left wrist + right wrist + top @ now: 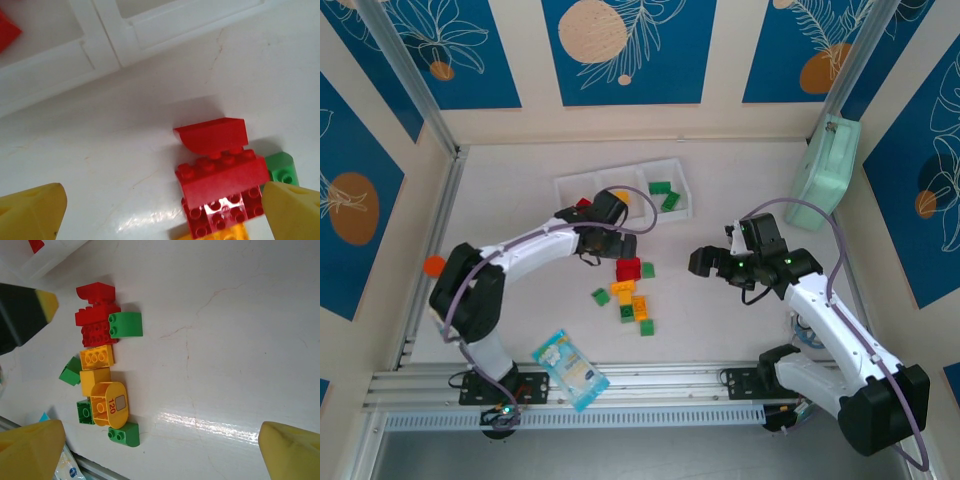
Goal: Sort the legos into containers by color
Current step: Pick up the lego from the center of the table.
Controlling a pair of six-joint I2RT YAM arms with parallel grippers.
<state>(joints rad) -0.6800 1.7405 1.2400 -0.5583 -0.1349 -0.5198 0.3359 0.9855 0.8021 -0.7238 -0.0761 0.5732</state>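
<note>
The left gripper moves down and sideways onto the red brick nearest the tray next, since that brick still lies below its open fingers and off to one side.
The white three-compartment tray point(582, 184) lies at the back of the table; its left compartment holds a red brick point(583, 203) and its right one green bricks point(665, 195). A pile of red, yellow and green legos point(630, 292) lies in front of it. My left gripper point(603, 248) hangs open between tray and pile. In the left wrist view the open left gripper point(162, 200) has red bricks between its fingers, with a green brick point(283, 168) beside its right finger point(292, 210). My right gripper point(701, 262) is open, right of the pile point(102, 367).
A mint-green case point(825, 170) leans at the back right. A blue-and-white snack packet point(570, 368) lies by the front rail point(650, 385). An orange object point(434, 265) sits at the left wall. Bare table stretches right of the pile, under the right gripper point(162, 432).
</note>
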